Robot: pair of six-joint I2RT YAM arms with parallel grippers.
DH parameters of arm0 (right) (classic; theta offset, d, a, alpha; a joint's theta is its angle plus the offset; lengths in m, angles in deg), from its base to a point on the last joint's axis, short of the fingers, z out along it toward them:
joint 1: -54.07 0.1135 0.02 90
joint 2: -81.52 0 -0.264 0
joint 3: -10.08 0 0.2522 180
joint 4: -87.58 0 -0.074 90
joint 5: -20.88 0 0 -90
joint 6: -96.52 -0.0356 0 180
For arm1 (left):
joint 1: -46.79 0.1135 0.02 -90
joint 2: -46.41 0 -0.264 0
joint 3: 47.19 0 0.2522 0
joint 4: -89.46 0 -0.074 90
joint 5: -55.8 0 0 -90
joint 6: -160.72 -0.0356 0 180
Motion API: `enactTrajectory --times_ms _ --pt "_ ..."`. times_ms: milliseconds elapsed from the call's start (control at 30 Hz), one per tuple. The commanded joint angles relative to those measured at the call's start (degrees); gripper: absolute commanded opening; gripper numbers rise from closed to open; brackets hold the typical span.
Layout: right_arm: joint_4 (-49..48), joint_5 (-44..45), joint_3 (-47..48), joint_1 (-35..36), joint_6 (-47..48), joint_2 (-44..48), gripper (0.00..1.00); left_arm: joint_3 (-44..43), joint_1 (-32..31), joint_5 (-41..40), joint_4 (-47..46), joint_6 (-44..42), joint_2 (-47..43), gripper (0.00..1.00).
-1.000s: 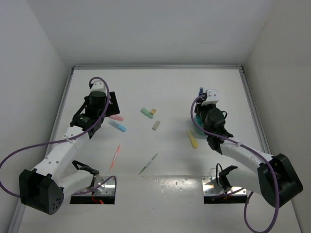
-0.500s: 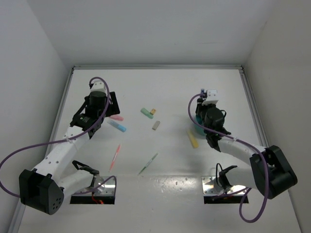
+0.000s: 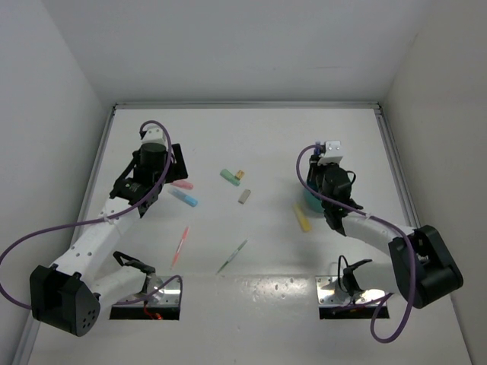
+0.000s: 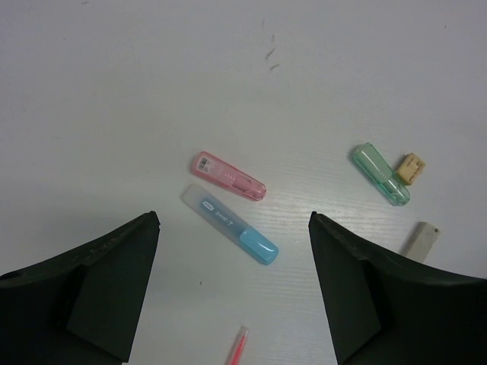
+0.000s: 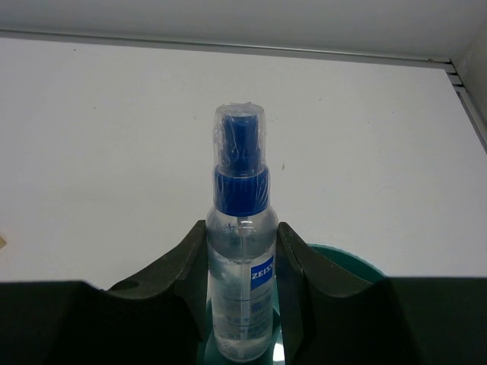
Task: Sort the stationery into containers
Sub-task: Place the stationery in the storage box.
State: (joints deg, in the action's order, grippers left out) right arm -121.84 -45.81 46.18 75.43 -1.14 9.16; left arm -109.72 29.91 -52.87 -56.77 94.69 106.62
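The upright clear bottle needs to go deeper into the teal cup's opening below, so the robot's right gripper will lower it next and let go, since the bottle's base already points inside.
My right gripper is shut on a clear bottle with a blue cap, held upright with its base inside the teal cup. In the top view the cup is mostly hidden under that gripper. My left gripper is open above a light blue marker and a pink marker. A green marker, a yellow eraser, a grey eraser and a thin pink pen lie nearby. A yellow marker lies left of the cup.
A thin green pen lies near the table's front middle, and the pink pen lies left of it. The white walls close in the table on the left, back and right.
My right gripper with the bottle has shifted slightly to the right over the cup. The left arm has not moved.
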Motion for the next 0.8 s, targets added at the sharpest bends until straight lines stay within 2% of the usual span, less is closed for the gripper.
enactTrajectory --times_ms 0,433,500,700,767 --pt "-2.9 -2.7 1.1 -0.7 -1.4 -0.1 0.00 0.1 0.0 0.3 -1.8 -0.9 -0.5 0.85" --pt "0.0 -3.8 1.6 -0.7 -1.9 -1.1 0.00 0.1 0.0 0.3 -1.8 -0.9 -0.5 0.85" --pt "1.4 -3.8 1.6 -1.2 -1.9 -1.1 0.02 0.1 0.0 0.3 -1.8 -0.9 -0.5 0.85" --pt "2.0 -5.6 1.6 -1.2 -1.4 -0.5 0.32 0.1 0.0 0.3 -1.8 -0.9 -0.5 0.85" --pt "2.0 -6.1 1.1 -1.8 -0.9 0.1 0.48 0.1 0.0 0.3 -1.8 -0.9 -1.1 0.85"
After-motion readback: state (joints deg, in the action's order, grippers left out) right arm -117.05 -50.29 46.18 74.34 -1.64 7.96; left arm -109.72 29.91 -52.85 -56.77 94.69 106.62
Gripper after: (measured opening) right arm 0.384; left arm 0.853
